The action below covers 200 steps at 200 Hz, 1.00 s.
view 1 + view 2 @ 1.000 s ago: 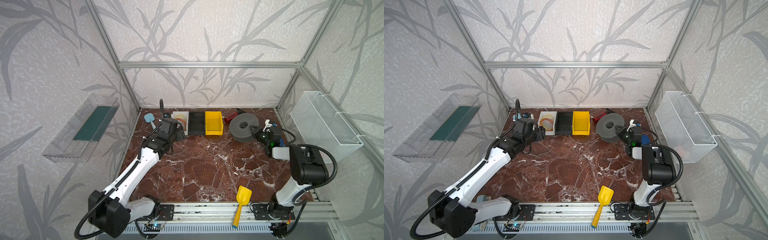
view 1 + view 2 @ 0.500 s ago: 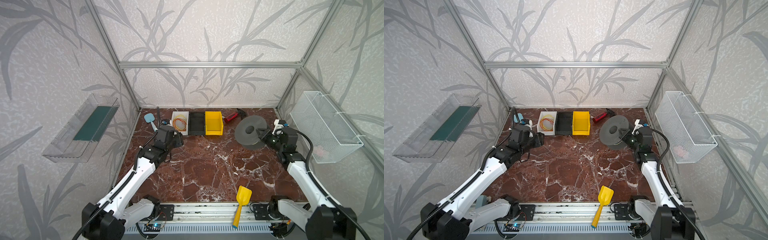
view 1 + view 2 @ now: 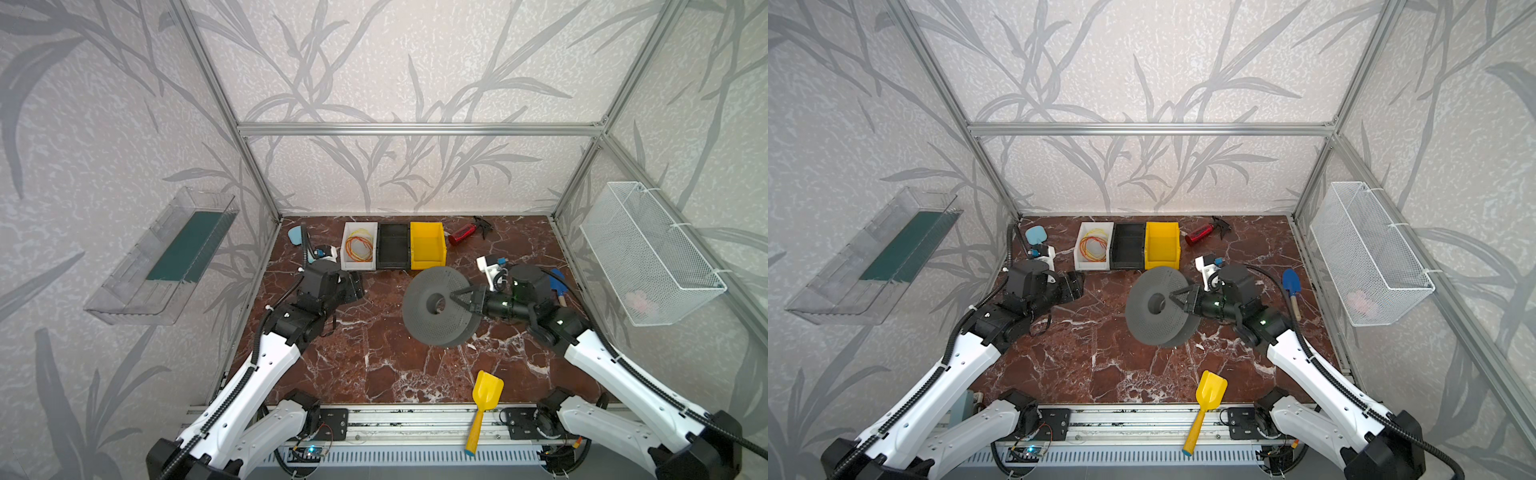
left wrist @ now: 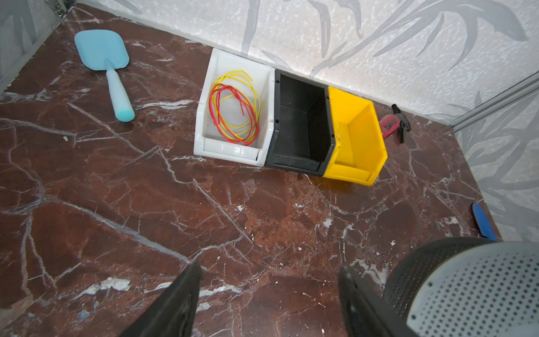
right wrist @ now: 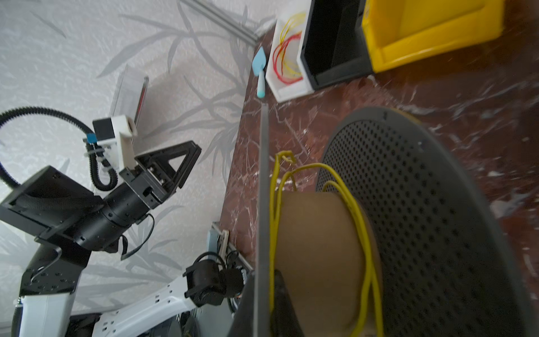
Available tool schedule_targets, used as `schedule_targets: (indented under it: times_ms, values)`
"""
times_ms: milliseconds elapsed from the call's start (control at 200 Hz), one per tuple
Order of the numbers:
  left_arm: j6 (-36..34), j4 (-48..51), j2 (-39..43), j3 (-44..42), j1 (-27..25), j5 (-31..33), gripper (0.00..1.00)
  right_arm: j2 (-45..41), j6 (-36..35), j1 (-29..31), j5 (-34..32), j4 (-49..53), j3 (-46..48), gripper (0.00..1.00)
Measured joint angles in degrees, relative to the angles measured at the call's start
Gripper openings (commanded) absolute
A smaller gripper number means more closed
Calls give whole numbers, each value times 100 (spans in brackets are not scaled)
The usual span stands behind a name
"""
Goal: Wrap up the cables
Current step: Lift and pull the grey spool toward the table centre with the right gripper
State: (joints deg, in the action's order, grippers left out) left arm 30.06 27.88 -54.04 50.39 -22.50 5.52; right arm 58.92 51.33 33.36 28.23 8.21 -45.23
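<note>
My right gripper lowers next, lays the tilted spool flat on the bare table and releases the spool's near rim, since that clear place lies below the gripper.
Red, orange and yellow cables (image 3: 359,249) (image 3: 1093,249) (image 4: 234,108) lie coiled in a white bin (image 3: 344,245) at the back left. One yellow cable (image 5: 361,221) loops loosely around the brown core of the grey perforated spool (image 3: 436,309) (image 3: 1154,309) (image 5: 408,204). My right gripper (image 3: 455,297) (image 5: 264,280) is shut on the spool's near flange and holds it tilted, its flat face upward, above the table's middle. My left gripper (image 3: 353,286) (image 4: 269,268) stands open over bare table in front of the white bin, with nothing between its fingers.
A black bin (image 3: 394,247) and a yellow bin (image 3: 427,245) adjoin the white one. A red hammer with a black head (image 3: 461,233), a light blue shovel (image 3: 296,237), a blue shovel (image 3: 557,282) and a yellow shovel (image 3: 484,399) lie around. A wire basket (image 3: 648,257) hangs on the right wall.
My right arm has raised the spool from lying flat at the back right and carried it toward the middle. My left gripper has drawn back from the white bin.
</note>
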Motion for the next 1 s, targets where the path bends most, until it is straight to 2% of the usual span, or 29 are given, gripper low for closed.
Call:
schedule_targets:
  times_ms: [220,375,595,755,820,890,1000]
  values:
    - [15,197,-188,7,33,81,72,1600,560,232,481,-1729,396,0]
    - [-11,197,-761,186,92,31,70,2747,772,195,1025,-2789,455,0]
    - [-160,192,-1368,610,221,-15,70,3427,756,-15,1631,-3816,461,0]
    - [-157,111,-1709,909,597,-313,69,4085,962,-192,2096,-4780,553,0]
    - [-136,35,-1917,1023,782,-483,67,4297,1058,-264,2214,-5145,623,9]
    - [-109,4,-2162,1174,953,-664,66,4400,1080,-313,2319,-5353,678,27]
    - [-116,31,-2601,1609,1134,-859,66,4395,872,-380,2280,-5095,776,49]
